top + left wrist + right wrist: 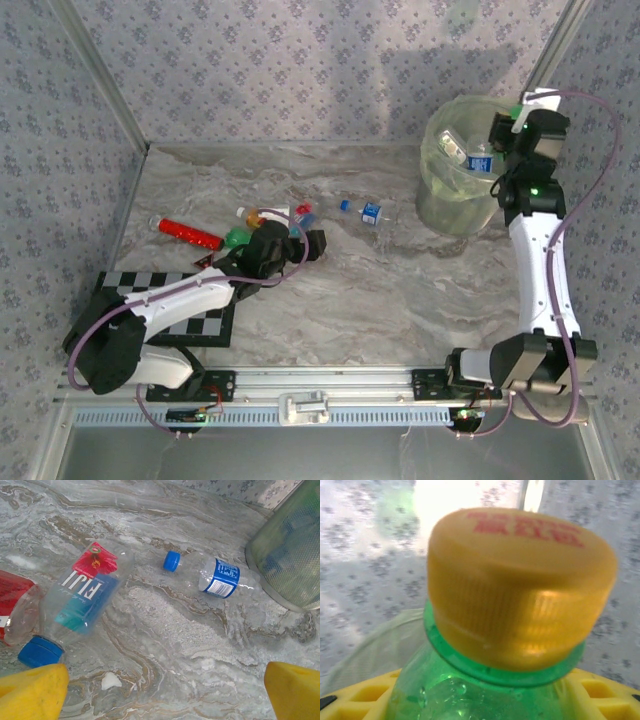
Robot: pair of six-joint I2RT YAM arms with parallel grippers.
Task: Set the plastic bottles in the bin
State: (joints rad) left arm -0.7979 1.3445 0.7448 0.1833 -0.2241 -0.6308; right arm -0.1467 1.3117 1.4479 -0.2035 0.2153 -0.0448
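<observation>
Since the green bottle is still held up at the bin's rim, my right gripper should tilt down into the bin's opening (470,145) and release the bottle inside.
My right gripper (480,702) is shut on a green plastic bottle (470,690) with a yellow-orange cap (520,585), held up close to the camera. In the top view the right gripper (500,138) hangs over the right rim of the bin (440,190), which holds a blue-labelled bottle (480,160). My left gripper (162,700) is open above bare table, its yellow fingers (30,692) wide apart. Ahead of it lie a clear Fiji bottle (85,597) with a blue cap (172,560), a small blue-labelled bottle (220,577) and a red bottle (12,600). The left gripper (300,245) sits beside this cluster.
A long red bottle (190,233) and an orange-capped one (250,215) lie left of the cluster. A black-and-white checkerboard (205,318) lies under the left arm. Patterned walls close in the table at the back and sides. The bin's mesh wall (290,550) rises at the left wrist view's right.
</observation>
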